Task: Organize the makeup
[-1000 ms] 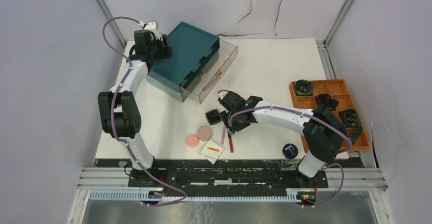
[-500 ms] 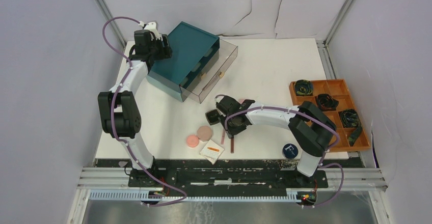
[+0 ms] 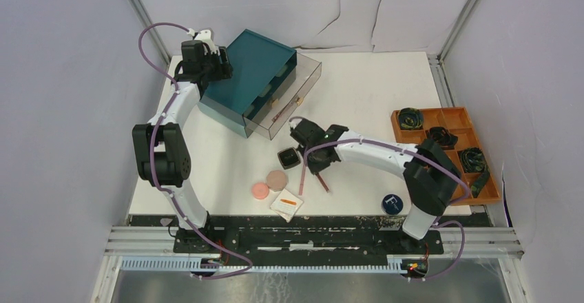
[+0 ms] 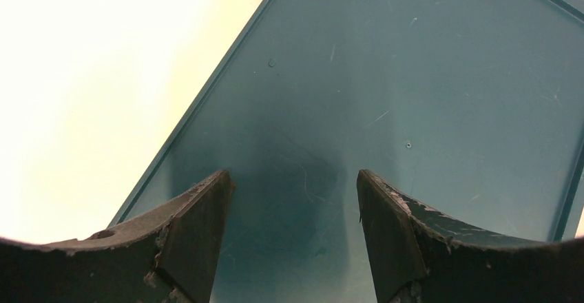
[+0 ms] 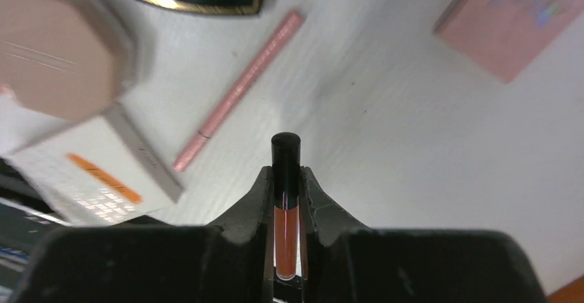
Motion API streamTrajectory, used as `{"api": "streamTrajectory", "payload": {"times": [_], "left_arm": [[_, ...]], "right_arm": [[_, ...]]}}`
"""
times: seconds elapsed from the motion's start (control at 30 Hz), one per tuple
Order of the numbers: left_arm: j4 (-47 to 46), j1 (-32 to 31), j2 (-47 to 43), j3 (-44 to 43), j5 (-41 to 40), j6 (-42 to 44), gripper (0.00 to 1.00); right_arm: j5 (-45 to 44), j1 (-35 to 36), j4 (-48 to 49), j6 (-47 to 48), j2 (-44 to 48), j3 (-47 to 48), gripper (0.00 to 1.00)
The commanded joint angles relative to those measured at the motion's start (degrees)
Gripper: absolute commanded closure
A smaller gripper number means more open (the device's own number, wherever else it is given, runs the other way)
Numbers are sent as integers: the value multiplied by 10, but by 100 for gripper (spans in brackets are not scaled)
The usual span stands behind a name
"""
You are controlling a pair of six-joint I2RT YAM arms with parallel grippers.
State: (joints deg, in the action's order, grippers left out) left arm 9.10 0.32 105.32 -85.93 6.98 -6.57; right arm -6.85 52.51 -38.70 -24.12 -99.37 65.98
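Note:
The clear drawer stands open outward of the robot's right gripper, so the right gripper should next lift the red gloss stick outward over the drawer's bottom and release it there.
My right gripper (image 5: 285, 176) is shut on a red gloss stick with a black cap (image 5: 286, 153), held lengthwise between the jaws just above the table. From above, that stick (image 3: 323, 182) angles out below the right gripper (image 3: 318, 168). Beside it lie a thin pink stick (image 5: 241, 86), a black square compact (image 3: 288, 157), a beige disc (image 3: 277, 180), a pink disc (image 3: 260, 191) and a white pad (image 3: 287, 204). A pink square (image 5: 513, 15) lies past the gripper. The dark-blue tin (image 3: 392, 204) sits near the front. My left gripper (image 4: 293, 179) stands open over the teal box top.
The teal drawer box (image 3: 258, 72) stands at the back left with its clear drawer (image 3: 293, 100) pulled out toward the middle. An orange compartment tray (image 3: 446, 112) holding dark rolled bundles (image 3: 441, 136) lies along the right edge.
The right gripper has closed on the red stick and swung it, so its free end now points toward the front right. The left arm has stayed still.

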Motion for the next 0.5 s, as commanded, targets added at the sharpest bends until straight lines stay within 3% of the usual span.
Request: {"api": "streamTrajectory", "payload": {"times": [0.0, 0.27, 0.47], "left_arm": [[72, 8, 16, 21, -9, 1, 25], [71, 10, 15, 22, -5, -2, 25], [71, 10, 14, 19, 0, -4, 25]], "right_arm": [[-48, -7, -44, 38, 62, 159, 89], [-14, -64, -47, 73, -45, 451, 90], [41, -122, -16, 26, -185, 615, 91]]}}
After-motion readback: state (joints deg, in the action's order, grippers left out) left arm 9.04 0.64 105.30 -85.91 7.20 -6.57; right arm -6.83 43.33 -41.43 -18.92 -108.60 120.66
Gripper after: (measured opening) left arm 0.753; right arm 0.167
